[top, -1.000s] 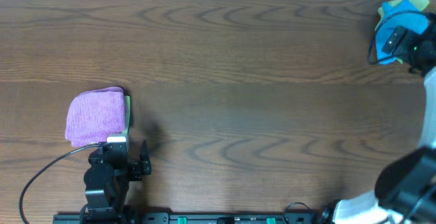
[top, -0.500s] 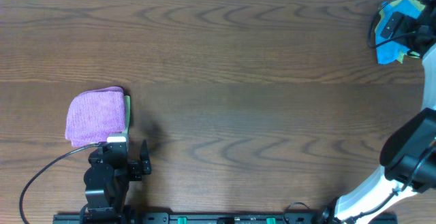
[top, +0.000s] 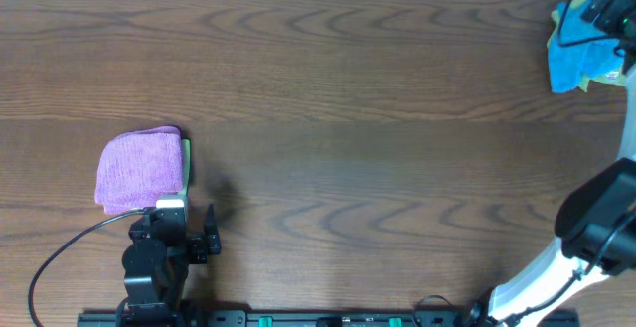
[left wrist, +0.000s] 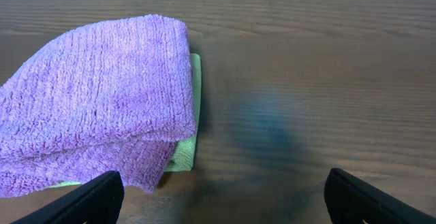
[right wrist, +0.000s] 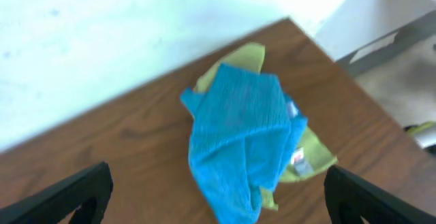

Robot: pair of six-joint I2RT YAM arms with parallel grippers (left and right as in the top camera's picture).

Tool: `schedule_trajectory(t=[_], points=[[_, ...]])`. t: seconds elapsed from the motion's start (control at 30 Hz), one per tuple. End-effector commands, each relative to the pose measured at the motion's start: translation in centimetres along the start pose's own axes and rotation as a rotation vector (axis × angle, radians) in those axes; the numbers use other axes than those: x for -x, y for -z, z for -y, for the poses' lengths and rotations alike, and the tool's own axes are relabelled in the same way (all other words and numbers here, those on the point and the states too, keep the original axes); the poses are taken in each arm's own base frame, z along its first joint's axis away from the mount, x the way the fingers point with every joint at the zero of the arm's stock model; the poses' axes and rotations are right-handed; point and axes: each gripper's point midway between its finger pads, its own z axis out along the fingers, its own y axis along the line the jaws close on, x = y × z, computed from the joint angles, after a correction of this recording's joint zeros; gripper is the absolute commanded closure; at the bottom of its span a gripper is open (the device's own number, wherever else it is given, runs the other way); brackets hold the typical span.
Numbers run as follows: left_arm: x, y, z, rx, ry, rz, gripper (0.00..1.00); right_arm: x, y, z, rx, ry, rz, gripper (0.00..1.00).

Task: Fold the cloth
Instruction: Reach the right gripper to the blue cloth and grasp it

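Note:
I need to move my right gripper down onto the blue cloth's fold and close its fingers across it, because the crumpled blue cloth (top: 568,57) has that fold along its near part.
A folded purple cloth (top: 139,171) lies at the table's left on a green cloth (top: 186,160). In the left wrist view the purple cloth (left wrist: 95,94) covers most of the green one (left wrist: 187,142). My left gripper (left wrist: 218,200) is open and empty, just in front of that stack; it also shows in the overhead view (top: 169,230). A crumpled blue cloth (top: 568,57) lies at the far right corner on a yellow-green cloth (top: 604,73). My right gripper (top: 608,7) hovers above it, open and empty. The right wrist view shows the blue cloth (right wrist: 238,135), the green cloth (right wrist: 310,157) and the open jaws (right wrist: 218,207).
The table's far edge and right corner (right wrist: 293,23) lie close behind the blue cloth. A black cable (top: 60,252) runs from the left arm across the near left of the table. The wide brown tabletop (top: 378,168) lies between the two stacks.
My right gripper has moved up and toward the far right corner, uncovering more of the blue cloth. The left arm and purple cloth have not moved.

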Motion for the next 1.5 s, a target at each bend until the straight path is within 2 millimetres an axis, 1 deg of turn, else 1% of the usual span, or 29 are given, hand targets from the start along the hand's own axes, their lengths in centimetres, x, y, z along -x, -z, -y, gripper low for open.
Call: schedule_trajectory(t=[0.0, 0.03, 0.1, 0.23, 0.37, 0.5, 0.83, 1.1, 1.27, 1.33, 1.37, 1.47], points=[[-0.1, -0.1, -0.1, 0.004, 0.009, 0.0, 0.05, 0.5, -1.9, 0.9, -0.034, -0.027, -0.016, 0.01], [-0.1, -0.1, -0.1, 0.004, 0.009, 0.0, 0.05, 0.3, -2.8, 1.0, -0.038, -0.028, -0.04, 0.01], [-0.1, -0.1, -0.1, 0.004, 0.009, 0.0, 0.05, -0.1, -4.0, 1.1, -0.044, -0.028, -0.068, 0.01], [-0.1, -0.1, -0.1, 0.004, 0.009, 0.0, 0.05, -1.7, -6.4, 1.2, -0.045, -0.037, -0.124, 0.01], [-0.1, -0.1, -0.1, 0.004, 0.009, 0.0, 0.05, -4.2, -8.8, 1.2, -0.031, -0.09, -0.18, 0.01], [-0.1, -0.1, -0.1, 0.004, 0.009, 0.0, 0.05, -6.5, -10.5, 1.3, -0.023, -0.144, -0.232, 0.01], [-0.1, -0.1, -0.1, 0.004, 0.009, 0.0, 0.05, -9.3, -12.6, 2.2, -0.053, -0.15, -0.283, 0.01], [-0.1, -0.1, -0.1, 0.004, 0.009, 0.0, 0.05, -11.4, -14.0, 2.5, -0.061, -0.151, -0.322, 0.04], [-0.1, -0.1, -0.1, 0.004, 0.009, 0.0, 0.05, -13.3, -14.9, 2.7, -0.069, -0.151, -0.361, 0.05], [-0.1, -0.1, -0.1, 0.004, 0.009, 0.0, 0.05, -13.9, -15.0, 2.8, -0.072, -0.151, -0.376, 0.09], [-0.1, -0.1, -0.1, 0.004, 0.009, 0.0, 0.05, -14.2, -15.1, 2.8, -0.074, -0.15, -0.384, 0.13], [-0.1, -0.1, -0.1, 0.004, 0.009, 0.0, 0.05, -14.3, -15.2, 2.8, -0.074, -0.15, -0.386, 0.27]])
